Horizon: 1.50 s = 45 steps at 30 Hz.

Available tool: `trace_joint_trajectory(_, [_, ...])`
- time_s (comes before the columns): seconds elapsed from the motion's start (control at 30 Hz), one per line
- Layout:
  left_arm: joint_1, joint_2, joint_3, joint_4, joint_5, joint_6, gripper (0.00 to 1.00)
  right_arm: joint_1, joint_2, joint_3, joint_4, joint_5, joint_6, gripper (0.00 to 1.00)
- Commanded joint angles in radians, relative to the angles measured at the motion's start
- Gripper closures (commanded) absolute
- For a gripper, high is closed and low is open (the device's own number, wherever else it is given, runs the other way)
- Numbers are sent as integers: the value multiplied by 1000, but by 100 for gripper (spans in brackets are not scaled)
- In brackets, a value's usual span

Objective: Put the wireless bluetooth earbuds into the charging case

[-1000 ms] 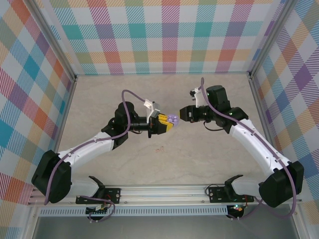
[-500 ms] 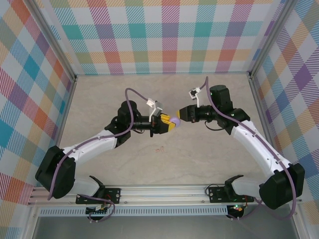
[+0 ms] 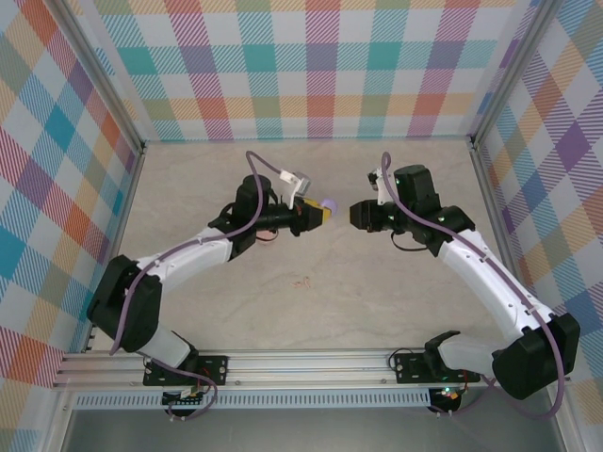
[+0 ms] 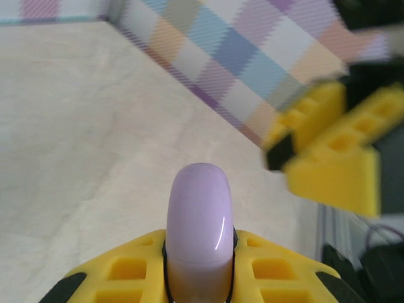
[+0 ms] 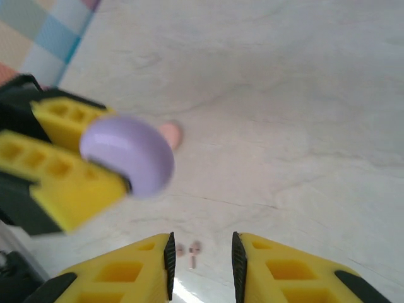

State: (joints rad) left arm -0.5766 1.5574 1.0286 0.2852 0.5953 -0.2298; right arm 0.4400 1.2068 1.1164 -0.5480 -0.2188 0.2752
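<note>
The lilac case (image 3: 327, 203) hangs edge-on, so the robot's left gripper will next tilt downward, move outward and lower the case flat onto the bare tabletop to release it.
A lilac round charging case (image 4: 199, 221) stands edge-on between the yellow fingers of my left gripper (image 4: 199, 255), which is shut on it. In the top view this case (image 3: 327, 203) is held above the table's middle, a short gap left of my right gripper (image 3: 356, 215). In the right wrist view my right gripper (image 5: 201, 252) is open with nothing between its pads, and the lilac case (image 5: 129, 154) hangs ahead to the left. Two tiny pale pink earbuds (image 5: 189, 250) lie on the table below the right jaws. They also show as small marks, the earbuds (image 3: 301, 282), in the top view.
A pale pink round case (image 5: 170, 134) lies on the beige table (image 3: 377, 301) beyond the lilac one. Checked walls (image 3: 320, 66) and metal frame posts close the table in at the back and both sides.
The two grippers met at the lilac case half a second ago. They have since parted: my left gripper carried the case towards the back, and my right gripper drew away right, its jaws a little wider.
</note>
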Motion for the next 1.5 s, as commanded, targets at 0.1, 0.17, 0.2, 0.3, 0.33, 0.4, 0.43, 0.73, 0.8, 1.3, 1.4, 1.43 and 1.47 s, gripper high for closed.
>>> trace_joint_trajectory(0.1, [64,255,323,-416,-127,-140,92,1,-15,17,-61,104,-1,67])
trace_joint_trajectory(0.17, [79,353,446,-531,-112,-148,91,0,-19,8,-58,107,1,67])
trace_joint_trajectory(0.2, [84,398,498,-554,-108,-148,92,0,-19,8,-59,107,0,66])
trace_joint_trajectory(0.3, [90,484,604,-625,-136,-143,92,0,-15,7,-67,98,1,66])
trace_joint_trajectory(0.33, [93,518,628,-639,-140,-143,92,1,-15,5,-66,95,2,66])
trace_joint_trajectory(0.4, [105,592,715,-690,-138,-144,92,0,-15,1,-66,87,8,65])
trace_joint_trajectory(0.43, [111,624,753,-709,-135,-146,92,0,-15,-1,-66,84,11,65])
trace_joint_trajectory(0.73, [147,831,1000,-809,-121,-152,91,0,-18,-6,-67,65,22,65])
trace_joint_trajectory(0.8, [156,859,1025,-808,-112,-158,91,0,-18,-4,-70,63,24,65])
trace_joint_trajectory(1.3, [167,973,1149,-885,-146,-157,61,1,-27,-1,-89,64,29,64])
trace_joint_trajectory(1.4, [167,967,1188,-939,-203,-112,42,1,-30,-2,-93,70,24,63])
trace_joint_trajectory(1.43, [167,961,1199,-958,-223,-95,39,0,-30,-3,-95,70,23,63])
trace_joint_trajectory(1.47, [167,948,1207,-977,-250,-75,36,0,-30,-4,-96,72,24,63])
